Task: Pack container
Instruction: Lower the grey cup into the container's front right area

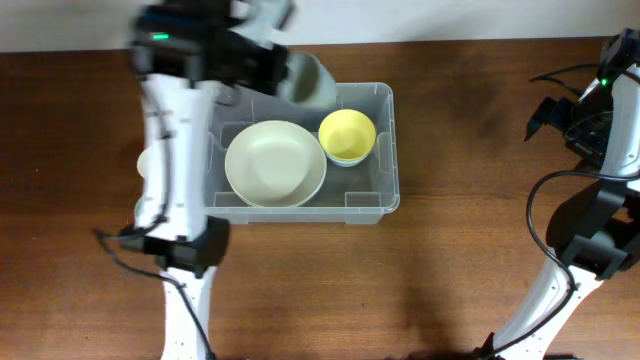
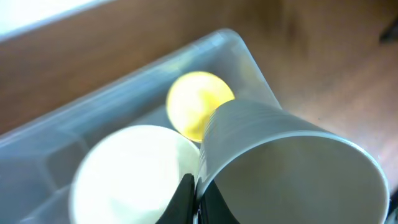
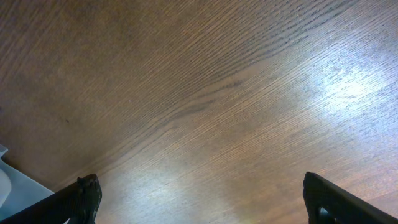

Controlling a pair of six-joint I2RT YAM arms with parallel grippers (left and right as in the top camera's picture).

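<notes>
The robot's left gripper will next move back and down past the yellow bowl [image 1: 347, 135] to the container's free near corner [image 1: 364, 187], which is to the gripper's right in the overhead view.
The clear plastic container [image 1: 385, 160] sits mid-table and holds a large white bowl [image 1: 275, 163] and a small yellow bowl [image 1: 347, 135]. My left gripper [image 2: 196, 199] is shut on the rim of a grey-white cup [image 2: 292, 168], one finger inside and one outside, and holds it above the middle of the container's back edge [image 1: 308, 80]. The wrist view also shows the white bowl [image 2: 124, 174], the yellow bowl [image 2: 196, 109] and the container's wall [image 2: 249, 59] below the cup. My right gripper [image 3: 199, 199] is open and empty above bare table at the far right [image 1: 560, 115].
A pale round object [image 1: 147, 160] shows on the table left of the container, mostly hidden by my left arm. A corner of the container [image 3: 12, 183] shows at the lower left of the right wrist view. Cables hang by the right arm.
</notes>
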